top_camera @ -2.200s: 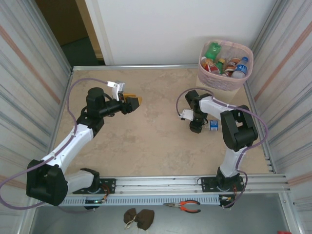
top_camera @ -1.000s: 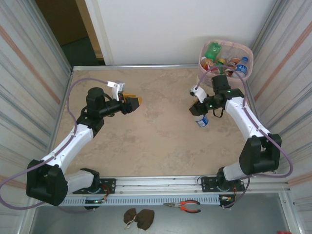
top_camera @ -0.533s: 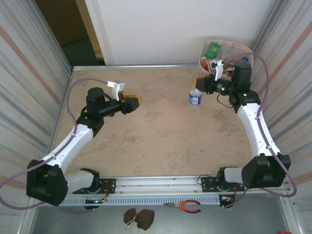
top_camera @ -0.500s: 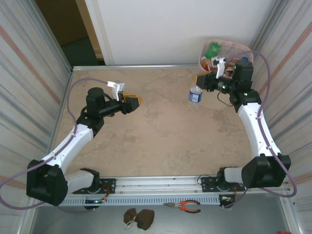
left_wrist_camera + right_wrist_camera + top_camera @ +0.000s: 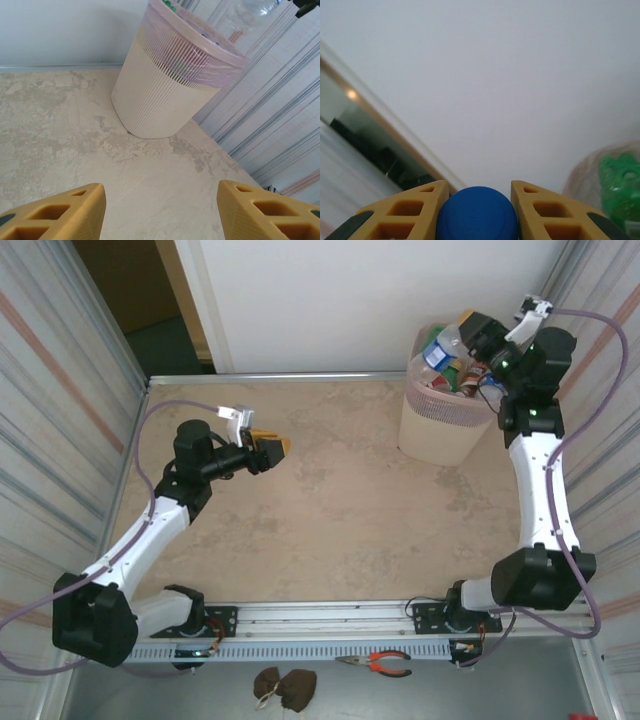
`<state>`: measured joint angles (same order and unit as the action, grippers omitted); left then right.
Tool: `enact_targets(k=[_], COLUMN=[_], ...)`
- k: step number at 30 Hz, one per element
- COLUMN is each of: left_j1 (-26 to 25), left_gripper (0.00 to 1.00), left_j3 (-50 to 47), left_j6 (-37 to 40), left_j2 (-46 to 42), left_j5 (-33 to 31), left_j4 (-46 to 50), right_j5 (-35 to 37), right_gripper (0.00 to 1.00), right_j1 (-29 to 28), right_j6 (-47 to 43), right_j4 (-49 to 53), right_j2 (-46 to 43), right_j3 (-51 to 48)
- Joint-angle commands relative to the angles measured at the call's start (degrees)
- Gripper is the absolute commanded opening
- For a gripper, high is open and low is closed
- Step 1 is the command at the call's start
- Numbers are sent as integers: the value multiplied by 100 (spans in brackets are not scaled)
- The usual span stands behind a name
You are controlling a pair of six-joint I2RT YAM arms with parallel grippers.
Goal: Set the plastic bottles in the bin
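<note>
My right gripper should first tilt downward and lower the clear bottle, so that the bottle gets inside the bin's rim and can be released.
The bin stands at the table's far right corner, a pale pink basket with ribbed sides, and it shows as well in the left wrist view. Several plastic bottles with red and green labels lie inside it. My right gripper is raised over the bin's rim and is shut on a clear bottle with a blue label. Up close, its blue cap sits tight between the yellow fingers of the right gripper. My left gripper hovers over the left half of the table, open and empty.
Walls with striped wallpaper close in the table on the left and right, with a white panel behind. A metal rail runs along the near edge. Red-handled pliers lie on the ledge in front of it.
The right arm has swung up and to the right, carrying the bottle from over the table left of the bin to above the bin's rim. The left arm has not moved.
</note>
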<state>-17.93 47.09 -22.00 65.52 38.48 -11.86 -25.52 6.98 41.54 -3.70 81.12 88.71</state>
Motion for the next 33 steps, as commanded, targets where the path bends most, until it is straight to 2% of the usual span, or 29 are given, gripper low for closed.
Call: enact_targets(k=[1,4,8,14,22,27,33], left_j1=[36,44,38,38,36,38,42], left_gripper=[61,61,61,61,61,60,60], left_j3=[-51,-25,-20,8,144,126,72], left_j6=[6,54,72,3,-48,-68,-68], left_j2=[-153,-179,-158,-49,162,158,108], left_j5=[19,28,10,-3,54,48,28], left_j4=[14,102,149,114,52,52,52], right_j5=[656,795,853,-147,-811,-974,-881], right_gripper=[2,2,2,5,8,15,34], right_j1=[232,538,991,1496,1473,1356,1207], right_j6=[425,207,-101,-344,-796,-1138,-1410], right_j4=[175,479,1398,2942,3680,4348,5026], right_j2=[359,711,1269,2275,3099,3650,4179], right_j3=[558,1025,1796,3114,3499,3968,4711])
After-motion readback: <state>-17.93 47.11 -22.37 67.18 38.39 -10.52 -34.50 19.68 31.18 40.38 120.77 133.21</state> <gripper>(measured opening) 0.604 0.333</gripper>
